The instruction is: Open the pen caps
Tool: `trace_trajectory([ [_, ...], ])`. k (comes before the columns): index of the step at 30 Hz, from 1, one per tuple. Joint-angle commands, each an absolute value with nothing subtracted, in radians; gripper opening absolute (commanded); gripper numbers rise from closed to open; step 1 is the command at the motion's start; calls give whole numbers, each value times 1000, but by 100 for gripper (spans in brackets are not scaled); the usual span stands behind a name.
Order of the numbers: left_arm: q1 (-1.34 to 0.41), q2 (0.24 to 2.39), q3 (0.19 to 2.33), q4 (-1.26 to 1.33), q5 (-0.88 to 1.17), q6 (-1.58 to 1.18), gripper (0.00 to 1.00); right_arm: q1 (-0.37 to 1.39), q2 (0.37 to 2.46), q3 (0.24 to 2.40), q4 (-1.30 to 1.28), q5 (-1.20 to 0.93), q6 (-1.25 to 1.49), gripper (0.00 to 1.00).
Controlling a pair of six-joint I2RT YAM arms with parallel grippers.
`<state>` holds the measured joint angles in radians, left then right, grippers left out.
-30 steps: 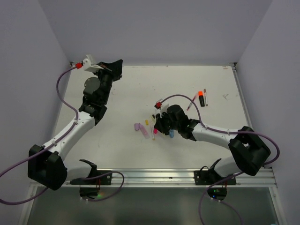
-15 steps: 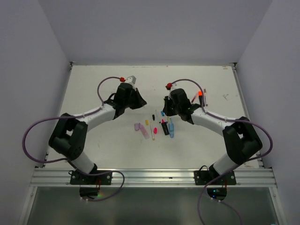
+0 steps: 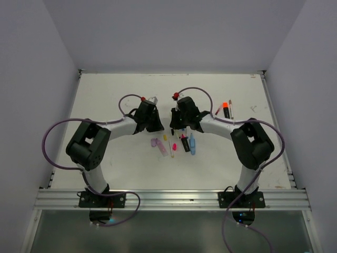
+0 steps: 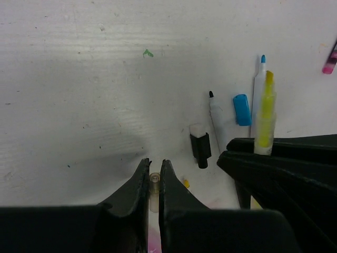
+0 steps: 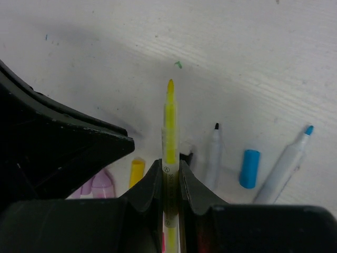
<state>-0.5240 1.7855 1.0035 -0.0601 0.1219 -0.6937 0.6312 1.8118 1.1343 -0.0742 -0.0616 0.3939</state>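
Note:
The tip of the yellow pen [image 5: 170, 121] is uncapped, so my right gripper carries it down and left in the top view next, releasing it on the clear tabletop.
My right gripper [image 5: 169, 166] is shut on a thin yellow pen [image 5: 170, 121] whose bare tip points forward, over the middle of the table. My left gripper [image 4: 155, 163] is shut on a small clear pen cap [image 4: 154, 184], apart from the yellow pen [image 4: 265, 113]. From above, the left gripper [image 3: 154, 122] and the right gripper [image 3: 176, 120] hang close together, facing each other. Below them lie a loose blue cap [image 4: 241, 109], a yellow cap [image 5: 136, 171], lilac caps [image 3: 155, 142], a blue-tipped pen [image 4: 259, 87], a black-tipped pen [image 4: 215, 116] and a black highlighter [image 3: 185, 142].
An orange-capped highlighter [image 3: 226, 109] and a thin red pen [image 3: 230, 109] lie at the back right. A pink pen [image 3: 174, 146] lies among the group in the middle. The white table [image 3: 105, 158] is walled on three sides, with a metal rail [image 3: 168, 199] at the near edge.
Both arms swung in toward the middle. The left came from the far back-left corner; the right moved back from over the pens, sinking slightly. The grippers now hang close together above the pens.

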Motion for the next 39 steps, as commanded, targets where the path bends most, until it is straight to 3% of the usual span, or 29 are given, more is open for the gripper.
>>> trace_trajectory([
  [1, -509, 1793, 1045, -75, 94, -666, 6, 660, 1856, 1201, -32, -94, 429, 0],
  [17, -471, 1875, 1103, -52, 84, -667, 19, 673, 2032, 1316, 49, -37, 471, 5],
  [20, -468, 1885, 1118, -54, 84, -670, 21, 673, 2039, 1324, 55, -26, 476, 11],
  [23, -468, 1887, 1124, -54, 84, -676, 23, 673, 2037, 1322, 48, -14, 474, 26],
  [27, -466, 1882, 1117, -55, 75, -680, 28, 673, 2002, 1318, 31, -6, 465, 36],
  [35, -460, 1809, 1097, -61, 68, -692, 31, 667, 1853, 1332, -118, 130, 388, 44],
  [39, -456, 1720, 1074, -81, 49, -687, 32, 615, 1772, 1313, -207, 257, 368, 55],
])
